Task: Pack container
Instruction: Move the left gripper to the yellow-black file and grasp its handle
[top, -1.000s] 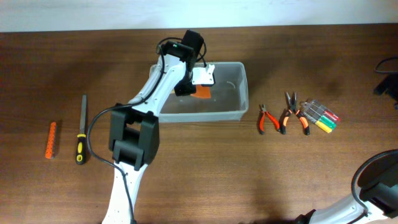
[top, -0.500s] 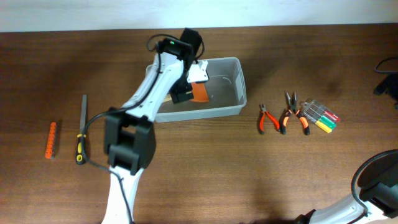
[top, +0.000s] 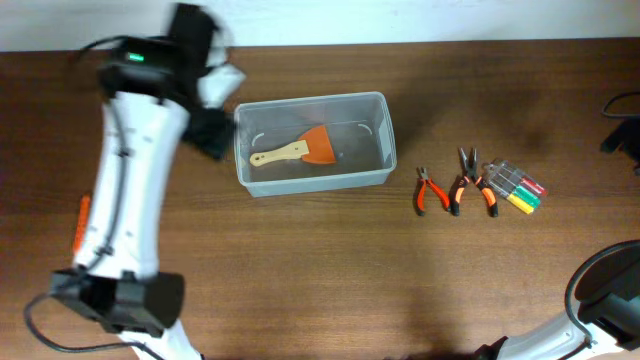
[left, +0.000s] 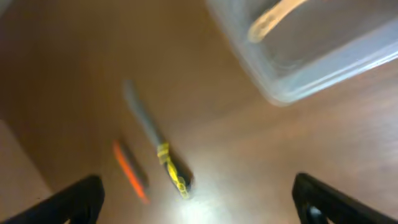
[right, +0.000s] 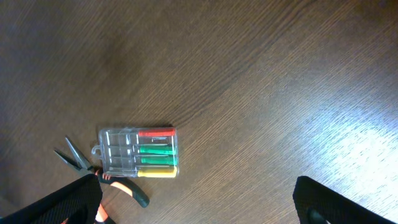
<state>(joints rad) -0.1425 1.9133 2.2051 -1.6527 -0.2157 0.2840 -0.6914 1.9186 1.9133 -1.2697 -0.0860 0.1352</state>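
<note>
The file handle's blade end (left: 166, 158) is below and to the left in the overhead view, so my left gripper will move that way next, back and down over it.
The container (top: 313, 178), a clear tub, stands at the table's middle with an orange-bladed, wooden-handled scraper (top: 300, 150) lying inside. My left gripper (top: 212, 112) hangs just off the tub's left end, open and empty. In the blurred left wrist view the container's corner (left: 311, 59) is at top right, and my left gripper (left: 199, 214) is spread above a yellow-and-black-handled file (left: 158, 149) and an orange stick (left: 130, 171). My right gripper (right: 199, 214) stands open over bare wood, to the right of a clear screwdriver case (right: 140, 152).
Two orange-handled pliers (top: 432, 190) (top: 472, 180) and the screwdriver case (top: 515, 188) lie right of the tub. The orange stick (top: 80, 222) shows at the far left beside my left arm, which covers the file from overhead. The pliers (right: 102, 182) lie left of the case.
My left gripper opened and left the scraper in the tub, then the arm swung out leftward. The tub shifted slightly. The right arm has not moved.
</note>
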